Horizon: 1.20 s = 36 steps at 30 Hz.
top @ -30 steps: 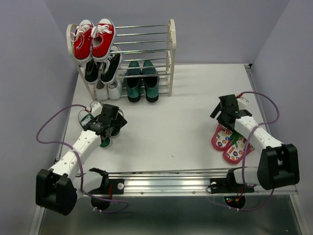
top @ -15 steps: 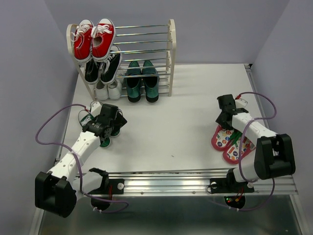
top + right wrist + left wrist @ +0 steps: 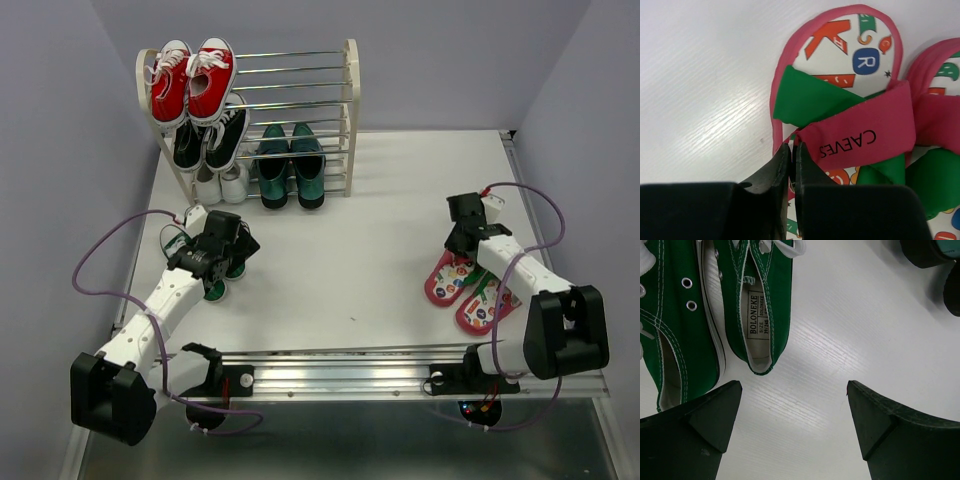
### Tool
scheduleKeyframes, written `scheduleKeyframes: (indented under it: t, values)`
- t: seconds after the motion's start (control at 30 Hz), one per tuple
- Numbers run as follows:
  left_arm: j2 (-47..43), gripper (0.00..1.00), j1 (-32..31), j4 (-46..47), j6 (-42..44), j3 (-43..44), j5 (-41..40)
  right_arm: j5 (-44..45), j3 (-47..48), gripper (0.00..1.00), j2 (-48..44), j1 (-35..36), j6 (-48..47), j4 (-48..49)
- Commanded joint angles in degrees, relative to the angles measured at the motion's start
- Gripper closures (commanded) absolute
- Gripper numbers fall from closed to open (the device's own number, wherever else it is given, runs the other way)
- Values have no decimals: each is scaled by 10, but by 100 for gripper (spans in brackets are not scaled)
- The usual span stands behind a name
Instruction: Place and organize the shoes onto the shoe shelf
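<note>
The pinched flip-flop in my right gripper goes left in the top view onto the table's middle next, as open space lies nearer the shelf.
The pink-red flip-flops (image 3: 446, 279) lie at the right of the table. My right gripper (image 3: 462, 248) is shut on the pink strap (image 3: 860, 132) of the left flip-flop (image 3: 840, 45), pinching the strap's edge where it meets the sole. The green canvas sneakers (image 3: 762, 305) lie at the left, partly hidden under my left arm in the top view. My left gripper (image 3: 794, 390) hangs open over bare table just behind their heels. The dark green loafers (image 3: 290, 165) stand at the foot of the shoe shelf (image 3: 350, 110).
Red sneakers (image 3: 192, 80) sit on the shelf's top tier, black sneakers (image 3: 210, 140) below them, white shoes (image 3: 222, 183) at the bottom left. Grey walls close in both sides. A metal rail (image 3: 350, 375) runs along the near edge.
The right gripper has come down and shut on the left flip-flop's strap, and that flip-flop has shifted slightly left. The left arm has stayed still.
</note>
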Motion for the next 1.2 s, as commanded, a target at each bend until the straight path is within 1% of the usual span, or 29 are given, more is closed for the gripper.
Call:
scheduleKeyframes:
  t: [0.0,0.03,0.1,0.13,0.23,0.27,0.37,0.4,0.57,0.6,0.63,0.7,0.73,0.77,0.8,0.83,0.93,0.97,1.0,1.03,1.1,1.13,1.17]
  values:
    - [-11,1,1,14,13,24,-5,-107,6,99,1,62,35,-42]
    - [-10,1,1,15,14,23,-4,-99,20,99,6,99,41,-49]
    - [-8,1,2,15,15,22,-5,-84,35,99,13,134,60,-67]
    - [-7,1,2,16,15,20,-5,-79,51,99,23,166,66,-72]
    - [-6,1,1,19,19,18,-4,-68,72,99,38,214,87,-83]
    - [-6,1,1,20,19,18,-3,-70,88,99,53,244,91,-84]
    - [-7,1,1,23,23,16,-1,-76,112,99,81,280,107,-84]
    - [-8,1,1,25,24,15,0,-81,129,99,99,306,111,-79]
    - [-13,1,1,35,32,7,10,-119,200,99,154,383,97,-50]
    - [-14,1,1,35,33,7,14,-124,200,96,161,383,97,-48]
    - [-13,1,1,37,34,5,18,-129,214,83,170,388,96,-46]
    - [-14,1,1,40,40,3,29,-132,220,70,169,388,97,-46]
    - [-16,1,2,44,42,-2,34,-127,219,52,158,388,96,-46]
    - [-20,1,2,47,49,-4,43,-118,218,48,149,388,96,-46]
    - [-22,1,1,51,52,-6,50,-114,216,47,141,388,95,-47]
    - [-26,1,1,59,56,-9,57,-109,216,42,132,388,92,-46]
    - [-41,1,0,84,70,-27,108,-97,219,37,93,388,86,-48]
    - [-45,1,-1,93,74,-33,124,-97,219,32,93,388,85,-48]
    - [-50,1,-4,112,82,-39,141,-94,222,22,80,388,81,-56]
    - [-53,1,-13,119,82,-50,165,-81,225,16,75,388,83,-67]
    - [-52,1,-33,133,84,-55,174,-49,236,4,57,381,77,-91]
    - [-50,1,-47,142,78,-57,186,-37,236,0,49,376,77,-97]
    - [-48,1,-64,146,76,-55,179,-28,234,0,40,367,79,-100]
